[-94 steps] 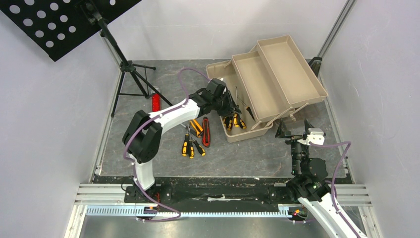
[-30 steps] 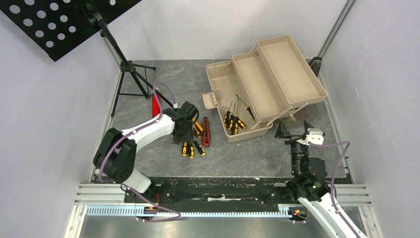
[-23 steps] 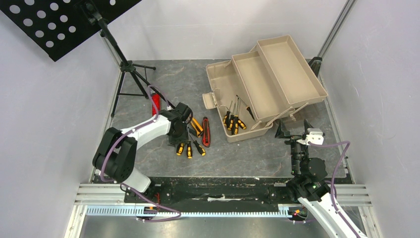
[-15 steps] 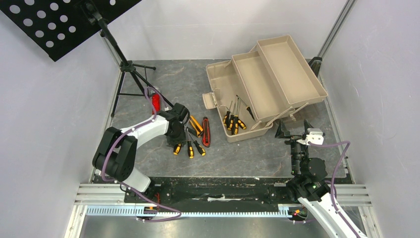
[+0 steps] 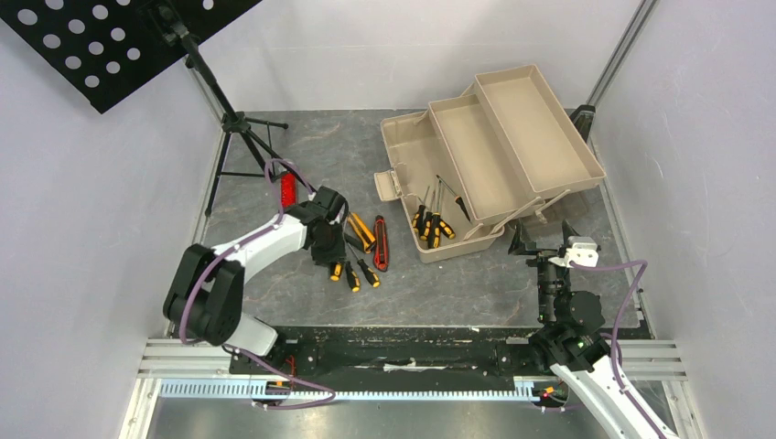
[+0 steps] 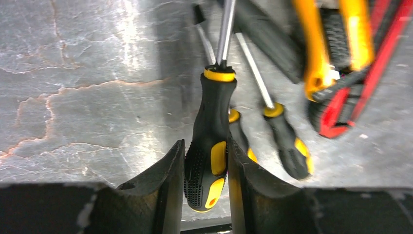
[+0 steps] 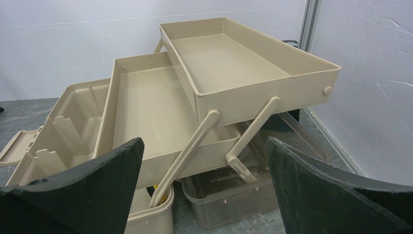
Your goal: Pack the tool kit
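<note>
The left gripper rises next, moves right in the top view over the handles of the yellow-and-black screwdrivers already in the toolbox's bottom section and releases mine.
The tan toolbox (image 5: 403,151) stands open at the back right, its two trays folded out; it also fills the right wrist view (image 7: 146,107). Several yellow-and-black screwdrivers (image 5: 430,224) lie in its bottom compartment. My left gripper (image 5: 329,256) is down among the loose tools and shut on the handle of one yellow-and-black screwdriver (image 6: 209,156). Two more screwdrivers (image 5: 364,273) lie beside it, with the orange knife (image 5: 363,233) and the red knife (image 5: 381,243) just beyond. My right gripper (image 5: 544,240) is open and empty, facing the toolbox from the near right.
A black music stand (image 5: 110,37) on a tripod (image 5: 242,146) occupies the back left. A plain red bar (image 5: 287,189) lies by the tripod's foot. A clear plastic bin (image 7: 234,195) sits under the folded-out trays. Walls close in both sides.
My left arm has come back from the toolbox to the loose tools and shut on a screwdriver. The loose screwdrivers have shifted a little. The right arm has not moved.
</note>
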